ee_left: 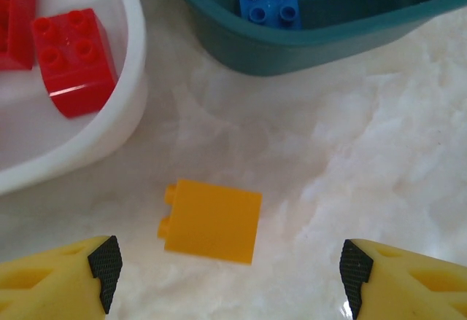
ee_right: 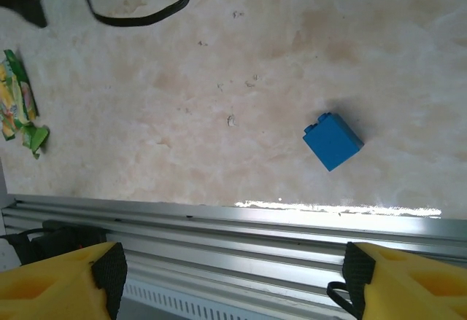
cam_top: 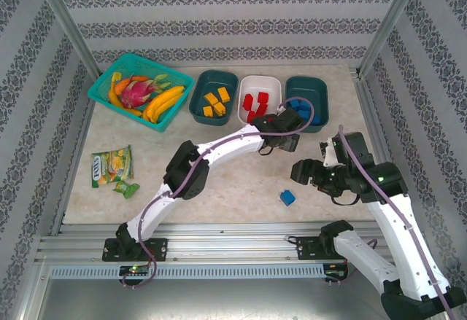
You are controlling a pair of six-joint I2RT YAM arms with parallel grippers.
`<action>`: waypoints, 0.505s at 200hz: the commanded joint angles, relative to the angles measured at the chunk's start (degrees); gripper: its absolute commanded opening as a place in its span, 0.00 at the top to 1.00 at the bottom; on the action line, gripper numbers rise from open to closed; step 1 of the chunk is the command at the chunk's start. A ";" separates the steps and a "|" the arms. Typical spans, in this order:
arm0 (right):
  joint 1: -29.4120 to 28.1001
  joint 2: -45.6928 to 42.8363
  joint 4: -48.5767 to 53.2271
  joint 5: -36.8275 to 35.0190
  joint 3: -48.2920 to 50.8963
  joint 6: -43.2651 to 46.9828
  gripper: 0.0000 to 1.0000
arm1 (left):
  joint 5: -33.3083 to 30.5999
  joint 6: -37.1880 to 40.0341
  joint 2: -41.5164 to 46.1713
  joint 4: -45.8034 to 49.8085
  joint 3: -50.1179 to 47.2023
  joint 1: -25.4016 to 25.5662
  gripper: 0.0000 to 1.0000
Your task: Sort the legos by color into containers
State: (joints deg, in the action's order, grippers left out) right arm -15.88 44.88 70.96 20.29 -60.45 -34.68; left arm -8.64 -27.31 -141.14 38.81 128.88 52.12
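Note:
My left gripper should next go down over the orange lego [ee_left: 212, 221] and close on its ends, since it lies on its side between and just ahead of the open fingers.
An orange lego [ee_left: 211, 220] lies on its side on the table, just in front of my left gripper [ee_left: 230, 270], which is open and hovers above it. Beyond it stand the white tub [ee_left: 135, 79] holding red legos [ee_left: 73, 57] and a dark teal tub [ee_left: 292, 47] holding blue legos [ee_left: 268, 1]. From above, the left gripper [cam_top: 281, 132] sits before the white tub [cam_top: 271, 83] and the right teal tub [cam_top: 321, 90]; the left teal tub [cam_top: 201, 108] holds orange legos [cam_top: 216, 101]. A lone blue lego [cam_top: 287, 197] [ee_right: 333, 140] lies near the front edge. My right gripper [cam_top: 300, 173] [ee_right: 233, 280] is open, above and apart from it.
A bright teal basket of fruit [cam_top: 102, 87] stands at the back left. A snack packet [cam_top: 113, 167] [ee_right: 18, 105] lies at the left. The aluminium rail [ee_right: 219, 225] runs along the table's near edge, under my right gripper. The left arm's cable [cam_top: 310, 112] loops over the right teal tub.

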 commanded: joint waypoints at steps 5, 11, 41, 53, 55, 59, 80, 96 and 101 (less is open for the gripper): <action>0.88 -1.48 1.04 2.32 1.21 0.66 0.20 | -0.49 2.61 -3.85 4.26 4.90 0.13 0.19; 0.87 -1.81 0.87 2.47 1.44 0.30 0.20 | -0.22 2.61 -4.54 4.33 5.63 0.13 0.19; 1.02 -3.93 0.60 2.91 2.58 -1.31 0.20 | -0.14 1.22 -7.36 5.73 8.30 -0.44 0.20; 0.99 -4.71 0.42 2.91 2.86 -1.82 0.20 | -0.08 0.82 -7.85 5.65 8.32 -0.77 0.20; 1.02 -4.83 0.39 2.91 2.90 -1.89 0.20 | -0.06 0.80 -7.95 5.66 8.36 -0.81 0.21; 0.99 -4.94 0.41 2.87 3.00 -2.05 0.20 | 0.05 0.84 -8.05 5.50 8.32 -0.91 0.21; 1.01 -5.56 0.03 2.48 3.38 -2.88 0.20 | 1.31 1.35 -8.94 4.94 8.74 -1.05 0.23; 1.10 -5.88 -0.63 2.35 3.66 -3.70 0.20 | 2.10 1.08 -9.67 4.96 9.02 -1.30 0.27; 1.03 -5.96 -0.86 2.33 3.74 -3.96 0.21 | 2.38 0.82 -9.79 4.90 9.03 -1.43 0.30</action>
State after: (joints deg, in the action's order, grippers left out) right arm -15.46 39.55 70.94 22.06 -57.67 -36.51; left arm -7.51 -26.81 -149.49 41.89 135.37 51.62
